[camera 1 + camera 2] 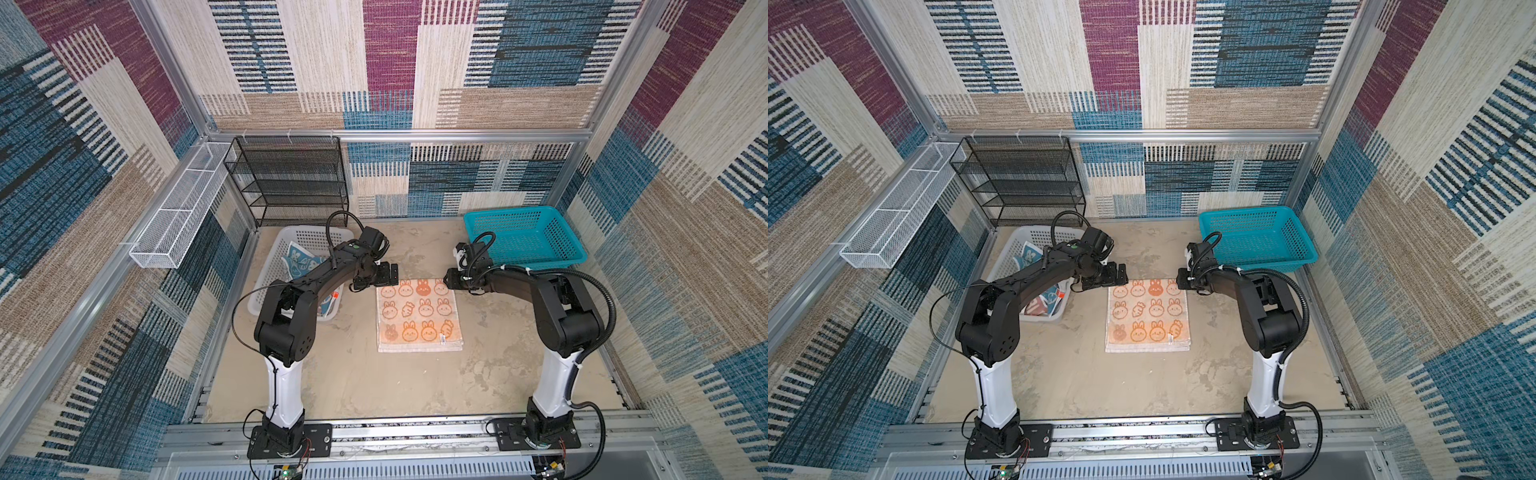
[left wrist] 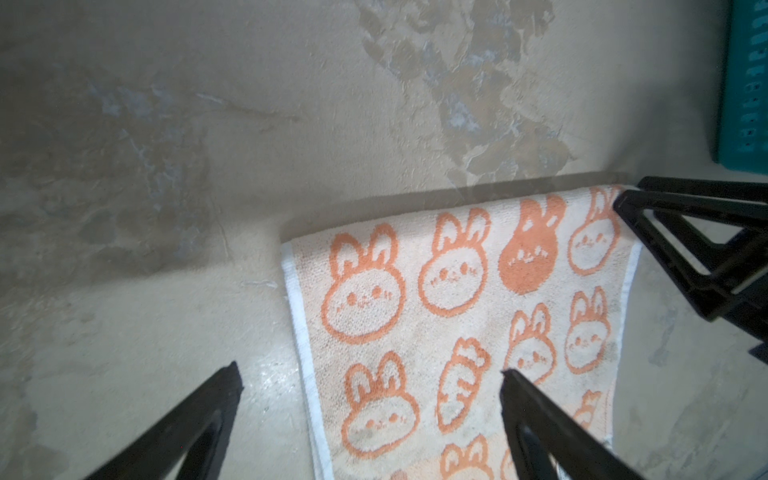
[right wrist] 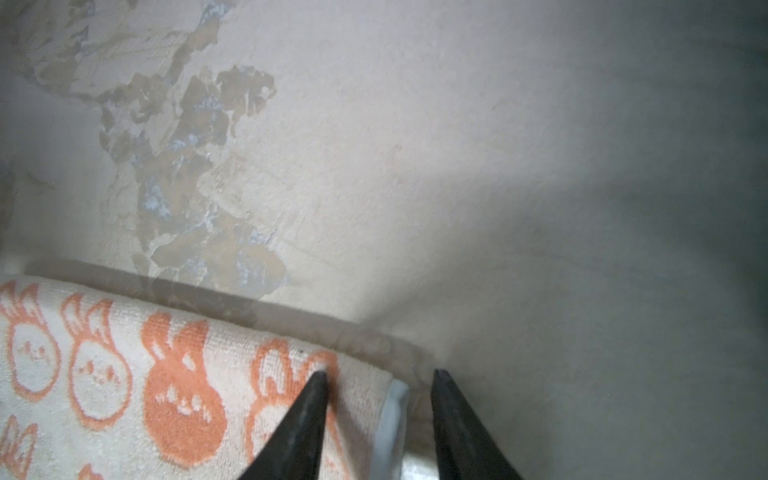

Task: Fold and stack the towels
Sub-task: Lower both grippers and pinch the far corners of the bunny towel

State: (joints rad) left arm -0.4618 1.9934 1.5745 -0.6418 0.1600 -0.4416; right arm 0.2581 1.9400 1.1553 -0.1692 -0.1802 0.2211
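Observation:
My left gripper should next go down astride the towel's far corner nearest the white basket and close, because the corner is below it and the hem is between the open fingers.
An orange-and-cream rabbit towel lies flat at the table's middle, folded double, with layered edges on its near side. My left gripper hovers open over the towel's far left corner, one finger over the cloth and one over bare table. My right gripper stands at the far right corner, jaws narrowed but apart, straddling the white hem. A blue-and-white towel and a block-print towel lie crumpled in the white basket.
A teal basket sits at the back right, just behind my right wrist. A black mesh shelf stands against the back wall, and a white wire tray hangs on the left wall. The tabletop is mottled beige.

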